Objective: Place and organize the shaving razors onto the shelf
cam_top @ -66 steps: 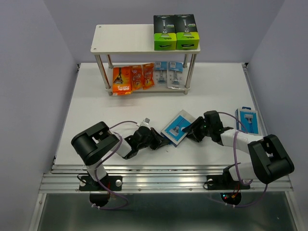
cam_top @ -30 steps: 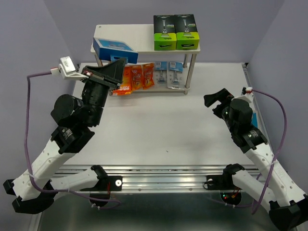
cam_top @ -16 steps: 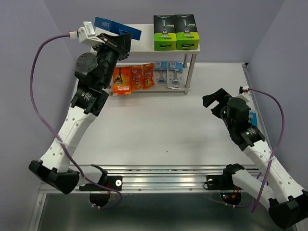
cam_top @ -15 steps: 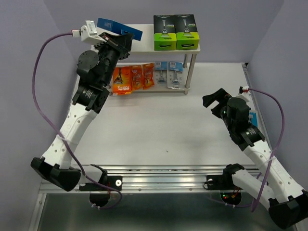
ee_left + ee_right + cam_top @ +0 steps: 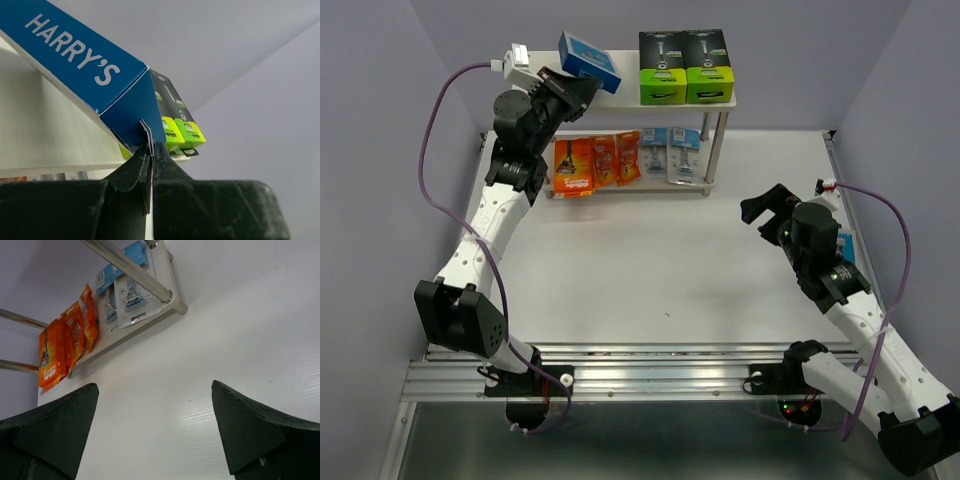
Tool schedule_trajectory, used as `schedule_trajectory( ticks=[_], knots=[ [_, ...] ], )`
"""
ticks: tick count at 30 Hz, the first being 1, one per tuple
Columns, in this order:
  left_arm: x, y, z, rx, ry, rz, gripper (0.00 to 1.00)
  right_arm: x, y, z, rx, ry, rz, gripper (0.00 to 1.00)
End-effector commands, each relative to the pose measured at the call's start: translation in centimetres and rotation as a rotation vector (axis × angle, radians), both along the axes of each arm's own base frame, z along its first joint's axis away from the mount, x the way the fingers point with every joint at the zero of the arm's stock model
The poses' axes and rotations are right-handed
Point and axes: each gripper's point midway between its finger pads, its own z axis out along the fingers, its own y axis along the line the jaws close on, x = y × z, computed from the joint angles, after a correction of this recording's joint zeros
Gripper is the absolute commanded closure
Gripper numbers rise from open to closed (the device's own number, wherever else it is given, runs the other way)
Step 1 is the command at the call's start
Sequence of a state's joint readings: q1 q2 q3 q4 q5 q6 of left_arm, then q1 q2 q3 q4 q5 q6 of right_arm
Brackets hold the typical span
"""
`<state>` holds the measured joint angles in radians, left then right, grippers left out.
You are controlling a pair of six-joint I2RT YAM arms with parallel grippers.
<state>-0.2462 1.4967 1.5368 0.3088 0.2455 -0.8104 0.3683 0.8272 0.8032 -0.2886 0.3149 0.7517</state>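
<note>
Next, the left gripper turns and lowers toward the bare top board (image 5: pixel 628 80) beside the black-and-lime-green boxes, then releases the blue box's flap, because the blue box hangs at an angle.
My left gripper (image 5: pixel 579 86) (image 5: pixel 152 149) is shut on the thin end flap of a blue "HARRY'S" razor box (image 5: pixel 588 56) (image 5: pixel 75 65). It holds the box tilted above the left part of the shelf's top board (image 5: pixel 620 96) (image 5: pixel 50 135). Two black-and-lime-green boxes (image 5: pixel 684 66) (image 5: pixel 181 131) stand on that board at the right. Orange packs (image 5: pixel 592 162) (image 5: pixel 57 347) and light-blue blister cards (image 5: pixel 670 152) (image 5: pixel 125 295) lean on the lower board. Over the bare table on the right, my right gripper (image 5: pixel 766 208) (image 5: pixel 155 395) is open and holds nothing.
A blue razor pack (image 5: pixel 848 247) lies on the table at the right edge, mostly hidden behind my right arm. Silver shelf posts (image 5: pixel 713 150) (image 5: pixel 131 269) stand at the rack's corners. Grey walls close in the sides and back.
My left arm has lifted the blue box higher and swung it left, over the shelf's top board, turning it more end-on. The right arm has moved up and opened its gripper.
</note>
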Motion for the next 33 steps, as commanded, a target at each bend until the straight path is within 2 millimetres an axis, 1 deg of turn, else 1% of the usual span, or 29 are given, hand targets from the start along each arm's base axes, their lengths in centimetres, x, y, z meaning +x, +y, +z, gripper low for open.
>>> schedule_trajectory(
  ticks=[1,2,5,6,7,9,13,21,26,28,31,33],
  knots=[
    [-1.7,-0.7,2.5,-0.065,-0.107,-0.081,1.00,0.0,0.0,0.4,0.000,-0.018,-0.003,0.00],
    [-1.4,-0.7,1.5,-0.075,-0.082,-0.079,1.00,0.0,0.0,0.4,0.004,-0.015,-0.004,0.00],
    [-0.8,-0.8,-0.1,-0.080,-0.044,-0.083,1.00,0.0,0.0,0.2,0.006,-0.011,-0.006,0.00],
    [-0.6,-1.0,-0.8,-0.086,-0.023,-0.095,1.00,0.0,0.0,0.1,0.005,-0.008,-0.007,0.00],
    [-0.3,-1.1,-2.1,-0.090,0.008,-0.093,1.00,0.0,0.0,-0.1,0.006,-0.005,-0.009,0.00],
    [0.0,-0.8,-3.4,-0.108,0.043,-0.079,1.00,0.1,0.0,-0.2,0.007,-0.001,-0.015,0.00],
    [0.5,-1.1,-4.9,-0.131,0.078,-0.088,1.00,0.2,0.0,0.0,0.013,-0.003,-0.020,0.00],
    [0.8,-1.6,-6.5,-0.169,0.133,-0.095,1.00,0.1,-0.2,0.1,0.021,-0.007,-0.033,0.00],
    [1.0,-2.0,-6.9,-0.177,0.149,-0.107,1.00,0.1,-0.3,0.2,0.029,-0.010,-0.038,0.00],
    [1.0,-2.1,-6.7,-0.187,0.153,-0.111,0.96,0.1,-0.3,0.1,0.029,-0.009,-0.040,0.00],
    [1.0,-2.5,-6.8,-0.189,0.157,-0.119,0.88,0.1,-0.3,0.3,0.036,-0.014,-0.041,0.00],
    [0.9,-2.8,-6.7,-0.188,0.156,-0.126,0.87,0.0,-0.4,0.2,0.038,-0.015,-0.045,0.00]
  ],
)
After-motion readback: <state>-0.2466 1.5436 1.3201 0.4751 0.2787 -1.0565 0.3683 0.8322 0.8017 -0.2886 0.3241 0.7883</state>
